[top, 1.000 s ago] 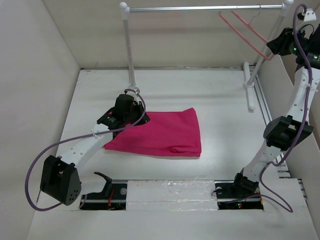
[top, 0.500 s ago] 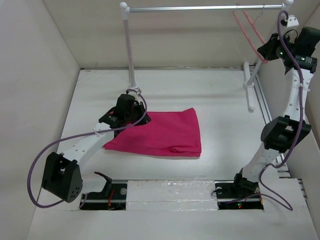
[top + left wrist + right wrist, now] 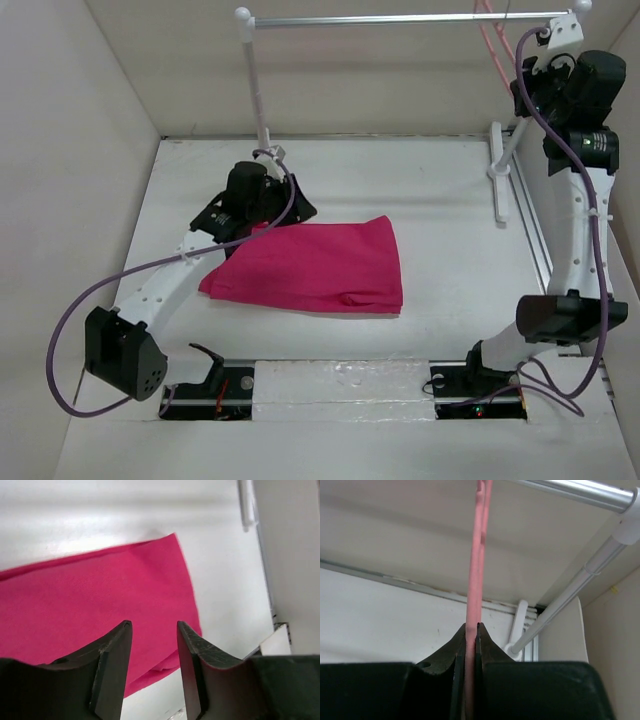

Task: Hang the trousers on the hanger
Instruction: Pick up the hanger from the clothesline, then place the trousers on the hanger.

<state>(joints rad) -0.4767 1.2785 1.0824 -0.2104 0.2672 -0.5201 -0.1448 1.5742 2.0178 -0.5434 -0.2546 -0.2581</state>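
The trousers (image 3: 320,265) lie flat well below the hanger, so my right gripper will move down and back toward their edge facing the white foot and release the hanger.
The trousers (image 3: 320,265) lie folded flat on the table as a magenta-pink rectangle, and they fill the left part of the left wrist view (image 3: 100,600). My left gripper (image 3: 298,210) hovers over their far left corner. Its jaws (image 3: 152,626) stand open with nothing between them. The hanger (image 3: 492,45) is thin and light pink, and it hangs edge-on from the rail at the top right. My right gripper (image 3: 525,88) is raised beside it. In the right wrist view that gripper (image 3: 471,626) is shut on the hanger (image 3: 478,555).
The white-and-silver clothes rail (image 3: 400,18) spans the back of the table, with a post (image 3: 258,90) just behind my left gripper and a white foot (image 3: 497,175) at the right. White walls close in the table on three sides.
My left gripper has opened and lifted off the trousers, whose left corner shifted a little leftward. My right arm stayed up at the rail with its jaws closed on the hanger and turned it, now edge-on.
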